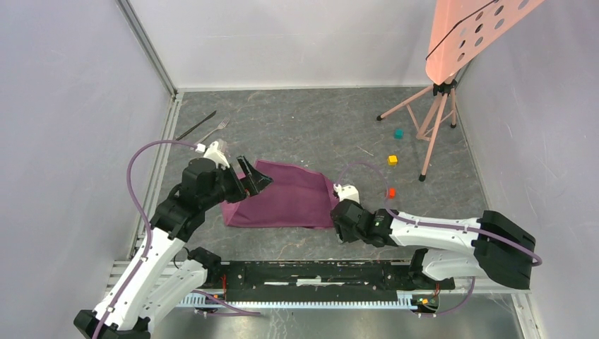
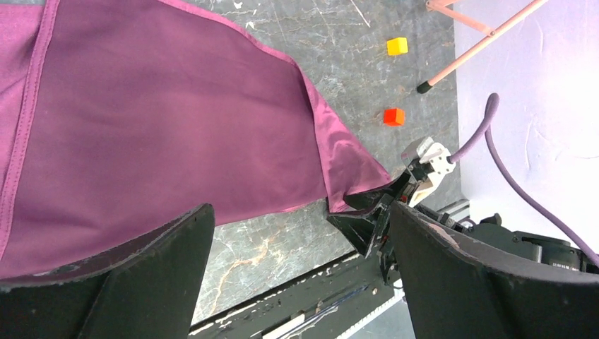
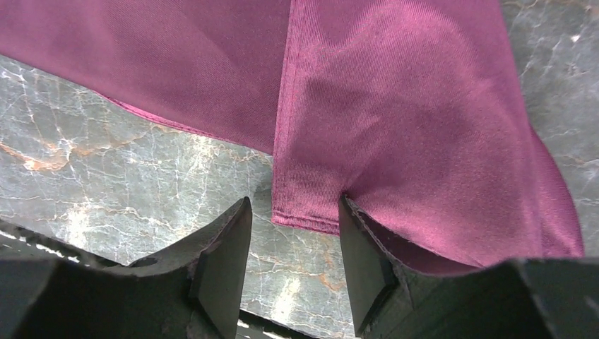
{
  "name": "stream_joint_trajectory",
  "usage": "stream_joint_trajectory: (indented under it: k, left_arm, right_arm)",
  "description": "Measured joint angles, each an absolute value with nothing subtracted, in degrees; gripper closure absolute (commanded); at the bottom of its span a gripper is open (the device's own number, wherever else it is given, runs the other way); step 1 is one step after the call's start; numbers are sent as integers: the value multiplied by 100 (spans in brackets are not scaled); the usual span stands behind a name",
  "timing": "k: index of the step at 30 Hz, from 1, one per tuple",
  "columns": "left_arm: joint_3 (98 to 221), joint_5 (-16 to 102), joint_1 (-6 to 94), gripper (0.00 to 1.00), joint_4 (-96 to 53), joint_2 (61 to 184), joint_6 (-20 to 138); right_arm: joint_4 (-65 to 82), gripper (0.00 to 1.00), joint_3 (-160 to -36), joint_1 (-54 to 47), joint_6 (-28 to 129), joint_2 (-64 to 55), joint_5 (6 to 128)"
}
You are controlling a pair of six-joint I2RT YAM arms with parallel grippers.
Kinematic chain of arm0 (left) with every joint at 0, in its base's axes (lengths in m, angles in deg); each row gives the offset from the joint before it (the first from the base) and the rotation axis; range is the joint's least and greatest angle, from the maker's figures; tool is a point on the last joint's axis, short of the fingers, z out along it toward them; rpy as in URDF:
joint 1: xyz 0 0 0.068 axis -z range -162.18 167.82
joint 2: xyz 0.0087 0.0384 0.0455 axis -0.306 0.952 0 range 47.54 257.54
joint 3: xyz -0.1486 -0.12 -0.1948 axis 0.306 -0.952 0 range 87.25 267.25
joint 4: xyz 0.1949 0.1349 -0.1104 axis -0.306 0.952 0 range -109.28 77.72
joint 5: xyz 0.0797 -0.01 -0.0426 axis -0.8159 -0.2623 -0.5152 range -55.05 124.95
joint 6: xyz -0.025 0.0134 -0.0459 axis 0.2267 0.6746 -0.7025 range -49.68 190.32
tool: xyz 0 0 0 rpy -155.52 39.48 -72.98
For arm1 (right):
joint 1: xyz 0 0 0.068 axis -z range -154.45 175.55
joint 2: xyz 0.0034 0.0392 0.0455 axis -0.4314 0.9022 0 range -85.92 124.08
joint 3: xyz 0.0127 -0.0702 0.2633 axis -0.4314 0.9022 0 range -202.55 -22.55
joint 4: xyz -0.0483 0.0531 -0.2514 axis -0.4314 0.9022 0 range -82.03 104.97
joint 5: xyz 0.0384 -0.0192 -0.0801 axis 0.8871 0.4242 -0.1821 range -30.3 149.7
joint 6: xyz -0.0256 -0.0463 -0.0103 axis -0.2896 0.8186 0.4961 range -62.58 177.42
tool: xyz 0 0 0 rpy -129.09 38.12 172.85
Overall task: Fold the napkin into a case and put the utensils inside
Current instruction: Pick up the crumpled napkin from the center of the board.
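My left gripper is high up and still short of the napkin's far corner toward the fork, and that corner lies uncovered. Next it needs to turn its fingers down and lower outward onto that corner.
The plum-purple napkin [image 1: 282,198] lies flat in the middle of the table, one hemmed layer [image 3: 395,106] overlapping another. My left gripper [image 1: 256,181] hovers high up, still short of its far left corner, jaws wide open [image 2: 300,212] with nothing held between them. At the napkin's near right corner sits my right gripper [image 1: 336,212]. Its jaws [image 3: 295,212] stand apart: the hemmed corner lies at the tips and the right finger [image 3: 364,261] rests on top of the cloth. The silver fork [image 1: 216,129] and the dark knife [image 1: 196,125] lie side by side at the far left, away from both grippers.
Yellow [image 1: 392,160], orange [image 1: 390,192] and teal [image 1: 398,133] cubes lie right of the napkin. A pink tripod stand [image 1: 436,113] with a perforated panel occupies the far right. A black rail [image 1: 318,272] runs along the near edge. Walls close in on three sides.
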State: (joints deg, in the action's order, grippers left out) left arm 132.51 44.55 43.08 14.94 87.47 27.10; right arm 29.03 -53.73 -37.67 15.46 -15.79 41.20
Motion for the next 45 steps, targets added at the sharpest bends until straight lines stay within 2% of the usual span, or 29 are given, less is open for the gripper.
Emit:
stream_joint_trajectory:
  k: [4, 7, 13, 15, 22, 26, 34, 40, 45]
  left_arm:
    - [13253, 4453, 4308, 0, 1642, 8683, 2753]
    - [13249, 4447, 4308, 0, 1741, 8594, 2753]
    - [13249, 4379, 4308, 0, 1885, 8661, 2758]
    - [13266, 4281, 4308, 0, 1979, 8816, 2780]
    - [13657, 3585, 4308, 1, 2331, 9916, 2992]
    - [14339, 2949, 4301, 13, 2639, 11057, 3368]
    - [16193, 2392, 4074, 34, 2783, 14058, 4098]
    - [17071, 2453, 3713, 37, 2720, 15489, 4340]
    - [17487, 2497, 3582, 39, 2674, 16178, 4449]
  right_arm:
    - [2790, 46, -5335, -3769, 1393, -1419, 4146]
    - [2650, 59, -5333, -3771, 1334, -1317, 3987]
    - [2471, 94, -5320, -3771, 1398, -1177, 3609]
    - [2429, 100, -5303, -3771, 1463, -1183, 3558]
    - [2383, 100, -4938, -3799, 2171, -1859, 3499]
    - [2184, 100, -4693, -3799, 2692, -2530, 3392]
    - [1690, 100, -4468, -3797, 3181, -2792, 3390]
    - [1572, 100, -4232, -3799, 3258, -2923, 3585]
    - [1507, 100, -4219, -3797, 3328, -3148, 3611]
